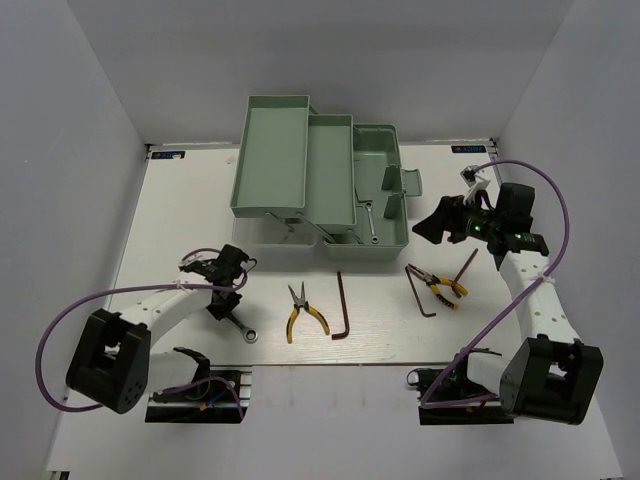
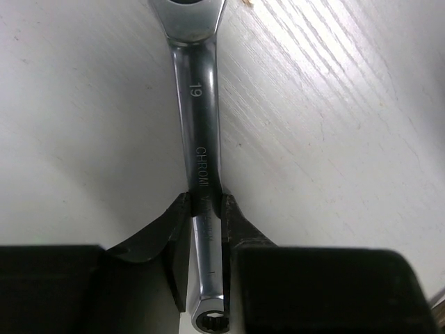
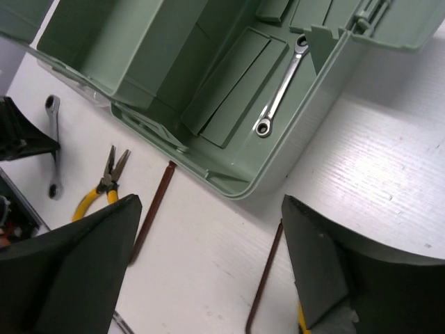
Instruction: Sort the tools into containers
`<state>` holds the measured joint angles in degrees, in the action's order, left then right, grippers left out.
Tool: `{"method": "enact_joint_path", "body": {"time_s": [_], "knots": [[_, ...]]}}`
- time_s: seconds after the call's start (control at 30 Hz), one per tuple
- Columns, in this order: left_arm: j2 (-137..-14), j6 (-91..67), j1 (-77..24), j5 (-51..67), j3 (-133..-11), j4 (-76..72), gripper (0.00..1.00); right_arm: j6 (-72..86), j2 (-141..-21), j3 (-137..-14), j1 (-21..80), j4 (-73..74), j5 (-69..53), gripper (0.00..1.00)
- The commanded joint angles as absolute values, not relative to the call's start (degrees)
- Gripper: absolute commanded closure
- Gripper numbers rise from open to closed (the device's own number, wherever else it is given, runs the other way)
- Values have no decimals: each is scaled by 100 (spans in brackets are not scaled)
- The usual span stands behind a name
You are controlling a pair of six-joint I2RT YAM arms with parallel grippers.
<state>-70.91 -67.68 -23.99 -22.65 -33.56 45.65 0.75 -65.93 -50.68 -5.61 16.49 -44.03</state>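
My left gripper next rises, swings outward and to the right in the top view, and lowers into the toolbox's lower bin (image 3: 278, 167) to release, because a wrench lies there.
My left gripper (image 2: 205, 209) is shut on the shaft of a silver wrench (image 2: 198, 125) marked 19, which stays low at the table; from above the gripper (image 1: 226, 303) covers its upper end and the wrench (image 1: 243, 328) pokes out below. My right gripper (image 3: 211, 202) hangs open and empty over the table beside the mint-green toolbox (image 1: 300, 170). A second wrench (image 3: 281, 87) lies in the toolbox's lower bin (image 3: 278, 167). On the table lie yellow-handled pliers (image 1: 300, 310), a brown hex key (image 1: 342, 305), more pliers (image 1: 440, 285) and another hex key (image 1: 462, 268).
The toolbox's two upper trays (image 1: 275, 150) are swung out toward the left and back, with a small lid flap (image 1: 410, 183) on its right side. White walls close in the table on three sides. Purple cables loop beside each arm.
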Motion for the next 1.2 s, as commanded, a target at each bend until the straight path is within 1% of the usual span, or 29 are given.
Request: {"method": "enact_joint_path", "body": {"time_s": [0.0,0.13,0.27,0.5,0.53,0.7,0.87,1.1,1.17], "knots": [[-6639,-6207,-2513,-1802,-3329,4736,100,53,-6565,-5045,-650,1529,-4781,9],[-5769,-5600,-2566,-1741,-3708,5071,100,44,-6592,-5001,-703,1512,-4703,9],[-5275,-4906,-2566,-1417,-4078,5229,100,-228,-6566,-4966,-729,1529,-4614,9],[-5028,-3991,-2619,-599,-4474,5361,100,-62,-6425,-4896,-800,1362,-4606,9],[-4966,-3686,-2619,-206,-4526,5196,100,-62,-6425,-4887,-809,1345,-4597,9],[-4966,-2981,-2672,596,-4939,5317,100,-44,-6425,-4896,-870,1354,-4579,9],[-4904,-2208,-2672,1651,-5238,5431,100,-44,-6416,-4869,-888,1292,-4579,9],[-4904,-1723,-2725,2916,-5422,5301,100,114,-6390,-4869,-914,1266,-4562,9],[-4966,-1653,-2725,3102,-5571,5247,100,105,-6381,-4852,-923,1275,-4570,9]]}}
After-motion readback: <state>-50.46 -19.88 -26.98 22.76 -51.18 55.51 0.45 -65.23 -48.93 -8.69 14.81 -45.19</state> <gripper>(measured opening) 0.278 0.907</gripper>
